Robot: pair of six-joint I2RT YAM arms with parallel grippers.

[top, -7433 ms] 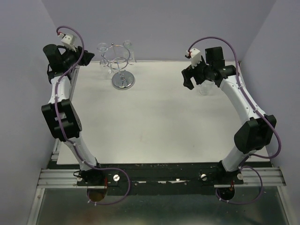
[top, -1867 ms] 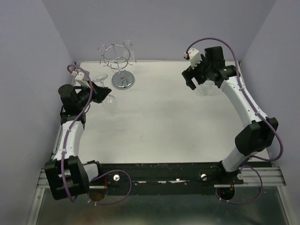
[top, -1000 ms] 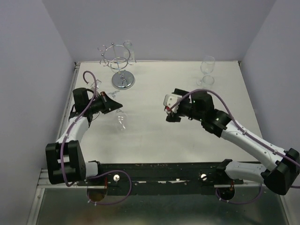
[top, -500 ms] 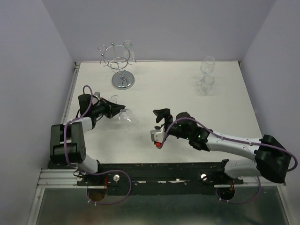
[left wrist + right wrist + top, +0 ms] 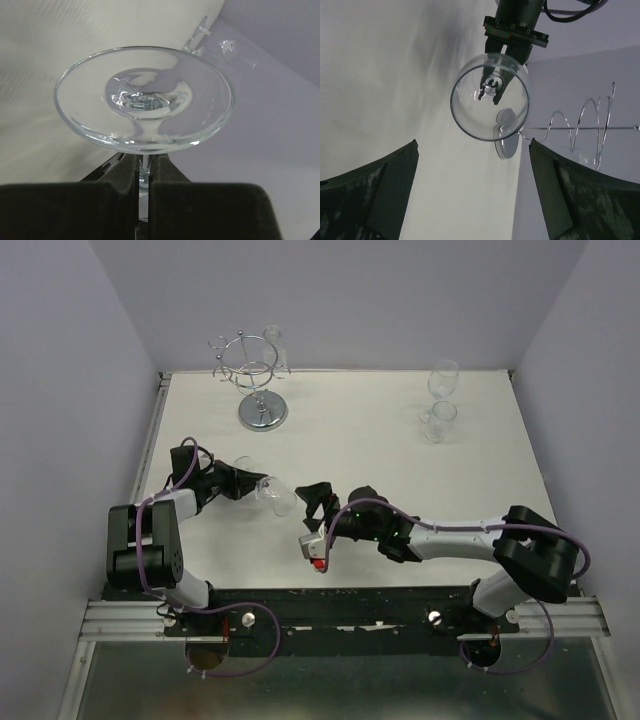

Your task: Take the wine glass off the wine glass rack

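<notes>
I will move my right gripper left in the top view next, with open fingers astride the rim of the wine glass's bowl, and close, since the wine glass's opening faces it from that side.
A clear wine glass lies sideways above the table, off the rack. My left gripper is shut on its stem, with the round foot filling the left wrist view. The glass's open mouth faces my right gripper, which is wide open just right of the bowl and holds nothing; its fingers sit apart from the glass. The chrome wine glass rack stands at the back left, and its disc base shows behind the bowl.
Two glasses stand upright at the back right, one behind the other. One more glass hangs from the rack's top ring. Walls close in at left, back and right.
My right arm swung from the back right down to the near middle and its open jaws now face the glass. My left gripper carried the glass a little rightward, holding it sideways.
</notes>
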